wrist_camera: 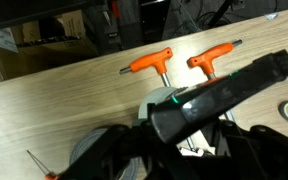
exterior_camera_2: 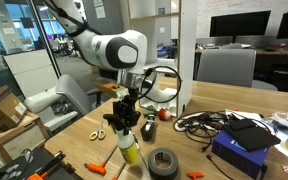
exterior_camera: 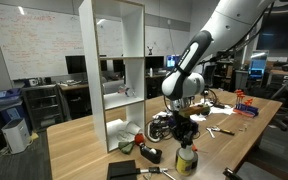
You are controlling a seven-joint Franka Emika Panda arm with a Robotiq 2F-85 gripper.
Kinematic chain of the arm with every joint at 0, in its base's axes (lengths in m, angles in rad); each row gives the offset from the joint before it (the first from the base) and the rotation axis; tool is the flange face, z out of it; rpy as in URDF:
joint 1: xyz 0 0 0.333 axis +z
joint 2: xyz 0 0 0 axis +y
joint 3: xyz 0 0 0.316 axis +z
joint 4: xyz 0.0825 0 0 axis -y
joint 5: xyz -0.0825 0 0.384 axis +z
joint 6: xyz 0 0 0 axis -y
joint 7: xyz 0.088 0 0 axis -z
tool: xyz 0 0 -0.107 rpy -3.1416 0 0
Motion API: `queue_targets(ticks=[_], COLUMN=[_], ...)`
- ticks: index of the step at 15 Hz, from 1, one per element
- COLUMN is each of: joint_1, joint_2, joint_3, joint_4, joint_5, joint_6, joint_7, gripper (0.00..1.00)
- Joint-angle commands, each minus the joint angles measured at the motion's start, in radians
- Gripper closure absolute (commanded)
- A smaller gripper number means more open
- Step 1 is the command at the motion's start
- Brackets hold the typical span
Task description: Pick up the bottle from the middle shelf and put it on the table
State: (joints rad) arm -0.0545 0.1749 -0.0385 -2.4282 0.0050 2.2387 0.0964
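Observation:
The gripper moves the bottle upright toward the table's front edge next, onto the bare wood clear of the tape roll, and lets go of the bottle's top.
The slim yellow-green bottle (exterior_camera: pixel 186 161) with a black top stands upright on or just above the light-wood table (exterior_camera: pixel 79 140), near its front edge. It also shows in an exterior view (exterior_camera_2: pixel 130 150). My gripper (exterior_camera: pixel 184 137) points straight down over it and its fingers close around the black top (exterior_camera_2: pixel 124 122). In the wrist view the gripper's dark body fills the lower half and hides the bottle. The middle shelf (exterior_camera: pixel 124 98) of the tall white unit is behind and left of the arm and holds a clear bottle.
A black tape roll (exterior_camera_2: pixel 164 162) lies right beside the bottle. A blue box (exterior_camera_2: pixel 239 156) with black cables, a red ball (exterior_camera_2: pixel 165 114) and yellow-handled scissors (exterior_camera_2: pixel 97 132) lie around. Two orange-handled T-keys (wrist_camera: pixel 152 63) lie ahead in the wrist view. A black gadget (exterior_camera: pixel 151 153) sits left of the bottle.

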Motion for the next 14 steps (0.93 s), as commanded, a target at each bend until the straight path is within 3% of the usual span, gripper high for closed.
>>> queue_targets(ticks=[1, 14], joint_1=[-0.014, -0.066], joint_2=[0.014, 0.105], joint_3=[-0.006, -0.028], joint_4=[-0.003, 0.015], joint_5=[0.058, 0.118], joint_6=[0.016, 0.01], joint_7=[-0.045, -0.094], gripper=[0.83, 0.84])
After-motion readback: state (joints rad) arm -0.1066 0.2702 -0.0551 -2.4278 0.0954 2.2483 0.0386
